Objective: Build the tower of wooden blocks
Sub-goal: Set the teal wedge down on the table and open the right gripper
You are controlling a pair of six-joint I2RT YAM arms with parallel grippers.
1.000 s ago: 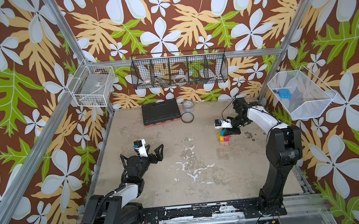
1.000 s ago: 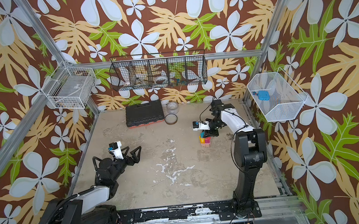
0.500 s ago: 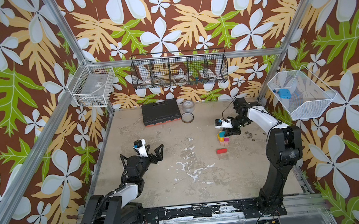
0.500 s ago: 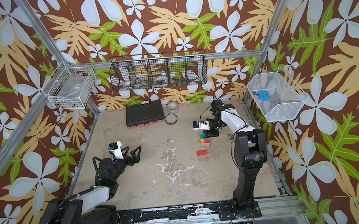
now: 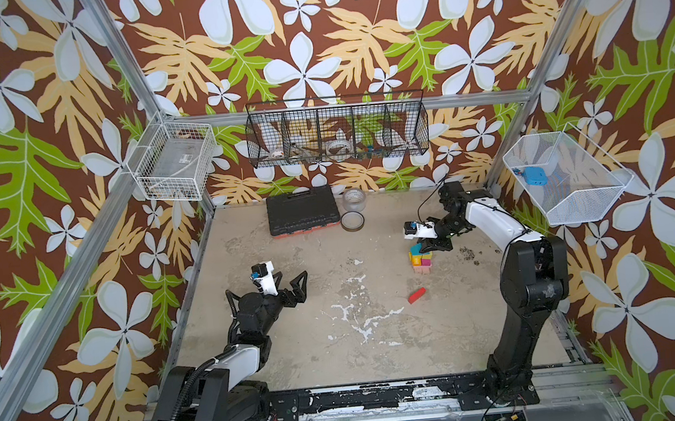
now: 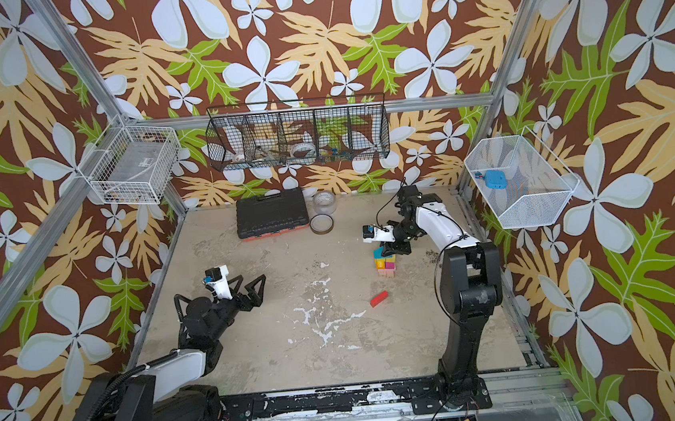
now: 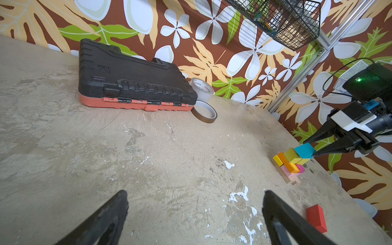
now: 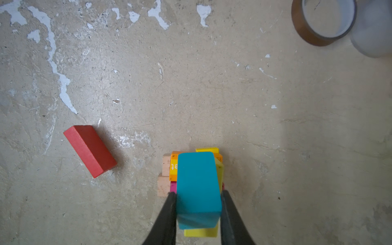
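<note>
My right gripper next moves back and down off the tower and brings the teal block [image 8: 198,184] to the tabletop by the white patches, a clear spot to release it.
The wood block tower [image 5: 422,263] [image 6: 387,266] stands right of the table's middle: pink blocks at the base, then magenta, orange and yellow blocks. On top sits a teal block [image 8: 198,184] [image 7: 304,150]. My right gripper [image 8: 197,196] [image 5: 422,251] is shut on it, a finger pressed to each side. A red block [image 5: 416,295] [image 6: 378,298] [image 8: 90,150] lies loose on the table, nearer the front than the tower. My left gripper [image 7: 195,195] [image 5: 266,283] rests at the left, wide open, holding nothing.
A black tool case [image 5: 300,212] lies at the back wall, with a brown tape roll [image 5: 352,220] and a clear tape roll [image 5: 353,199] beside it. Wire baskets [image 5: 337,130] hang on the back and side walls.
The red block has dropped from the tower to the table in front of it. My right gripper has narrowed on the teal block. The left arm has not moved.
</note>
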